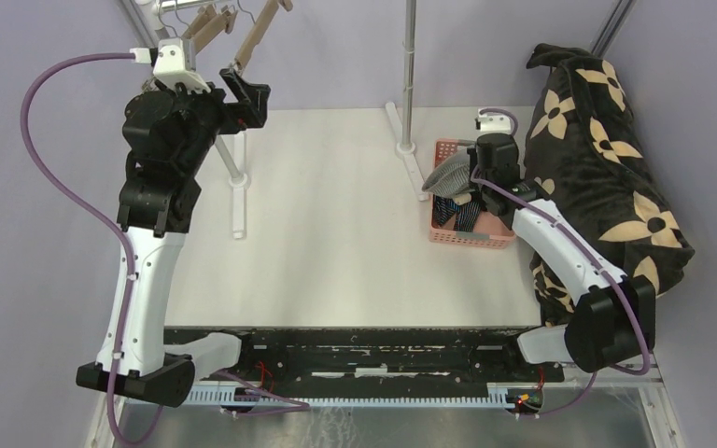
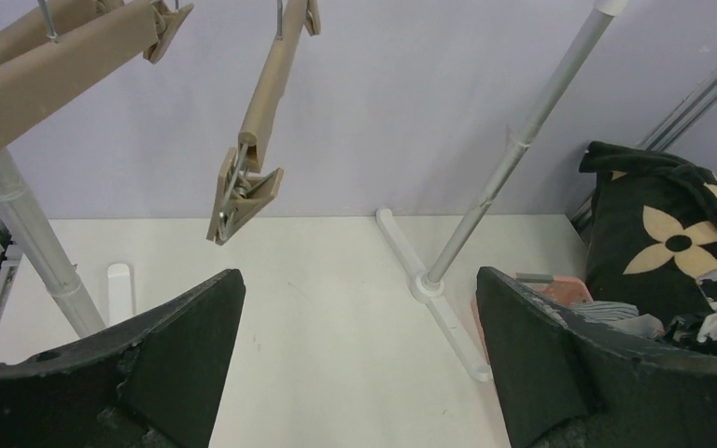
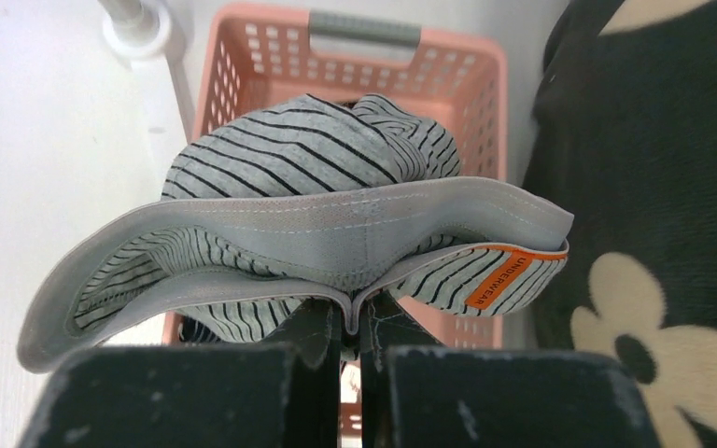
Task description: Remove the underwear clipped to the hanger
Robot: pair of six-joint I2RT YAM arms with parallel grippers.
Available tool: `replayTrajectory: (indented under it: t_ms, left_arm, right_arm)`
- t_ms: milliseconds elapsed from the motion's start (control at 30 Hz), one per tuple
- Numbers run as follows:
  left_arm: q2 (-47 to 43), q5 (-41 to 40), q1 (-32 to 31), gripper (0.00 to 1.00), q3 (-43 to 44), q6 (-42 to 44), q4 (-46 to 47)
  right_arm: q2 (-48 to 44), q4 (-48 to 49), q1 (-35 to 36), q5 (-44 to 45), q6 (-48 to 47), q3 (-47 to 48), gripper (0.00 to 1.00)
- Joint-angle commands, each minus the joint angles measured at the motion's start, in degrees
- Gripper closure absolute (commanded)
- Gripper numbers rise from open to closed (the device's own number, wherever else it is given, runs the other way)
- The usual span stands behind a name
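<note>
The grey striped underwear [image 1: 448,174] still hangs over the pink basket's rim, so my right gripper will next lower inside the basket and let go of the waistband.
My right gripper [image 3: 353,322] is shut on the waistband of grey striped underwear [image 3: 308,196] with an orange label, held over the pink basket [image 3: 457,65]. From above, that underwear [image 1: 448,174] hangs at the basket's [image 1: 467,239] left rim, and dark striped pairs [image 1: 457,213] lie inside it. My left gripper [image 2: 359,350] is open and holds nothing, raised at the far left just below the tan clip hanger [image 2: 261,103]. Its clip [image 2: 243,198] hangs bare. In the top view the left gripper [image 1: 247,98] sits beside the hangers [image 1: 243,33].
A large black blanket with tan flowers [image 1: 607,159] is piled right of the basket. The white rack's poles [image 1: 410,65] and feet [image 1: 238,191] stand on the table. More tan hangers [image 2: 47,56] hang at the upper left.
</note>
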Motion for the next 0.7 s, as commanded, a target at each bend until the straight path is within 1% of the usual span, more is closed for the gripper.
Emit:
replayTrajectory:
  t_ms: [0,233,367,467,533,633,667]
  left_arm:
    - [-3.6,2.0,-0.4,0.01,-1.3,-0.7,0.0]
    - [-8.3,-0.3,-0.5,0.01,-3.8,0.3,-1.5]
    - [-12.5,-3.8,-0.5,0.01,-9.3,1.6,-1.5]
    - [-15.0,-6.9,-0.5,0.01,-12.6,2.1,-1.7]
    - [-16.3,-8.4,-0.4,0.01,-14.2,2.5,-2.4]
    - [-17.5,-10.1,-0.4,0.01,-15.0,3.0,-3.4]
    - [-17.8,-10.7,-0.4,0.01,-15.0,3.3,-3.8]
  right_arm:
    - [1.9,-1.1,-0.3,-1.6,4.0,-1.6,0.99]
    - [7.8,-5.0,-0.5,-3.5,9.5,-3.9,0.99]
    - [11.8,-6.6,-1.5,-4.0,11.1,-4.5,0.99]
    - [12.5,-6.1,-2.4,-4.4,11.8,-4.9,0.99]
    - [12.5,-7.1,-3.3,-2.5,13.0,-4.2,0.99]
    - [12.1,-9.5,-5.7,-1.3,14.2,-2.3,0.96]
    - [11.6,-9.3,-6.2,-2.0,13.7,-2.0,0.90]
